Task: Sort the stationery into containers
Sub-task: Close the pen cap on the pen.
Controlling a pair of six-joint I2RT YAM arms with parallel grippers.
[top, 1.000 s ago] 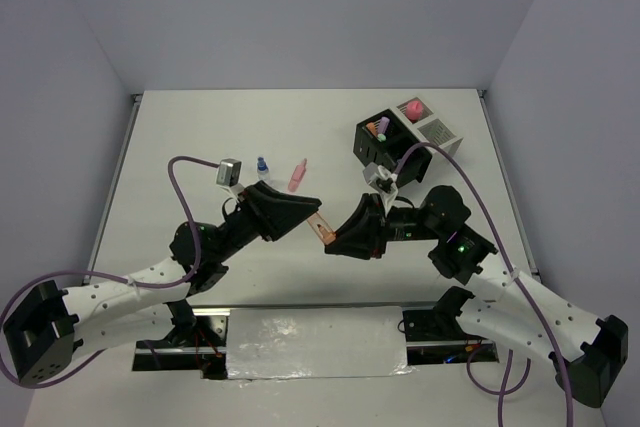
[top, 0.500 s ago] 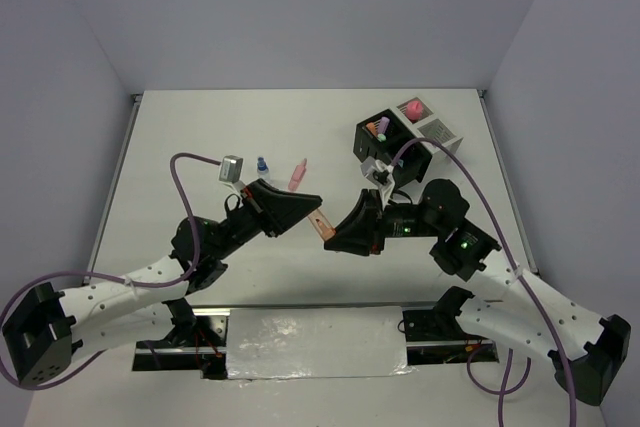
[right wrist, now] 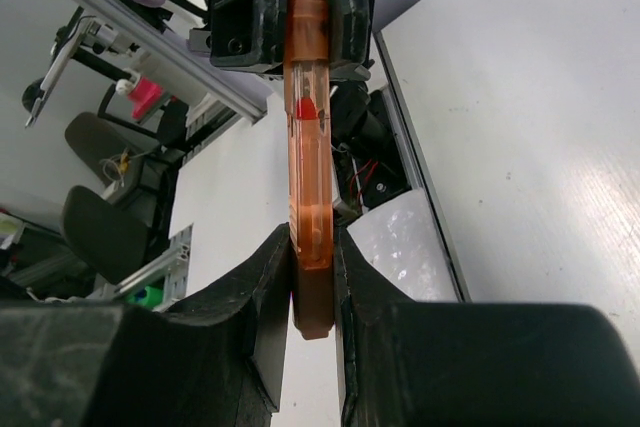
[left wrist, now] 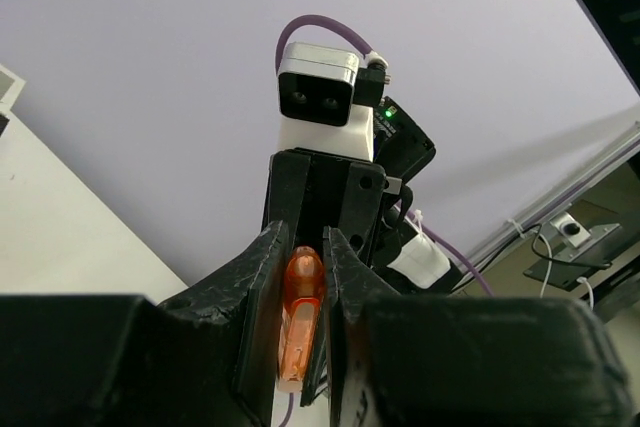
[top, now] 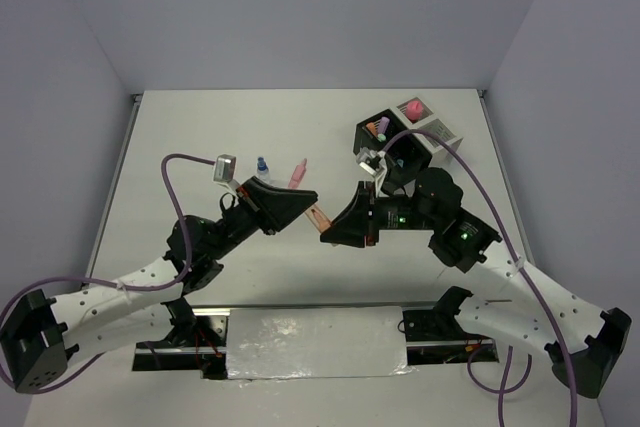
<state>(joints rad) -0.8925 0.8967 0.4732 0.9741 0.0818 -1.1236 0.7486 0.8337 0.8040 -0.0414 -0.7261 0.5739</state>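
The black container already holds a purple highlighter, so next I need to swing my right gripper outward and turn it down over the black container's near section [top: 406, 150] to release the orange highlighter [top: 318, 215].
An orange highlighter [top: 318, 215] hangs in the air above the middle of the table, held at both ends. My left gripper [top: 306, 201] is shut on its cap end; in the left wrist view the highlighter [left wrist: 300, 317] sits squeezed between the jaws of that gripper [left wrist: 302, 243]. My right gripper [top: 331, 232] is shut on the other end; in the right wrist view the highlighter [right wrist: 308, 147] runs from this gripper [right wrist: 310, 247] up into the left one. The black container [top: 378, 139] holds a purple highlighter [top: 379, 129]. The white container [top: 432, 130] holds a pink item [top: 411, 108].
A small blue-capped bottle [top: 262, 164] and a pink highlighter [top: 297, 175] lie on the table just beyond my left gripper. The two containers stand side by side at the back right. Purple cables loop over both arms.
My left gripper has closed on the highlighter's end. Both grippers, with the highlighter between them, have drifted a little to the left and away from the near edge.
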